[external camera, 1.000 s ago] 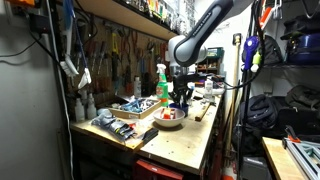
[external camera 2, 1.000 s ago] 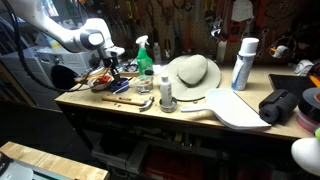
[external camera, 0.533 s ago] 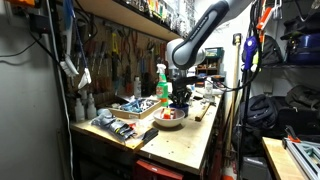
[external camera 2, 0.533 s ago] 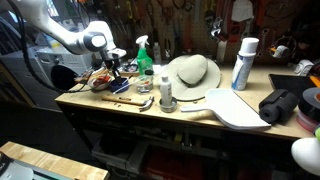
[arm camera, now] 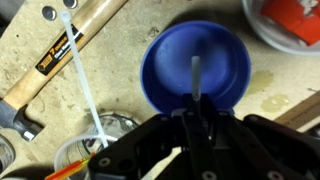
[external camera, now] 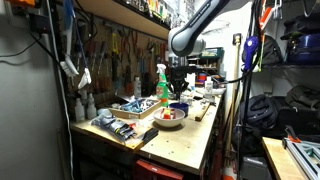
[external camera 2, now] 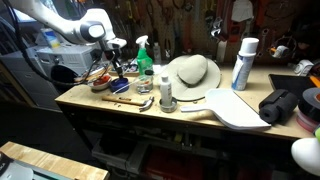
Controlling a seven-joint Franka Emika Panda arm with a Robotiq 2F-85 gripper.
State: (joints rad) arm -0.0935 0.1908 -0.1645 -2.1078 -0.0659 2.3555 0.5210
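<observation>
A clear cup (external camera 2: 145, 87) with a red-and-yellow stick is standing next to the blue bowl, so I will next move my gripper over that cup (arm camera: 86, 152) and open.
In the wrist view my gripper (arm camera: 196, 118) is shut on a thin grey rod (arm camera: 196, 78) that sticks out straight ahead. The rod's tip hangs over the middle of a blue bowl (arm camera: 170, 60), which stands on the wooden bench. I cannot tell what the rod is. In both exterior views the gripper (external camera: 176, 88) (external camera 2: 116, 62) points down and hangs just above the cluster of dishes (external camera: 170, 117) on the bench.
A wooden-handled hammer (arm camera: 70, 45), a white zip tie (arm camera: 85, 85) and a red-and-white container (arm camera: 290, 20) lie around the bowl. On the bench are a green spray bottle (external camera 2: 146, 58), a beige hat (external camera 2: 193, 72), a white can (external camera 2: 242, 64) and a tool tray (external camera: 135, 106).
The arm has risen, lifting the gripper slightly from down at the blue bowl to just above it. Nothing on the bench has moved.
</observation>
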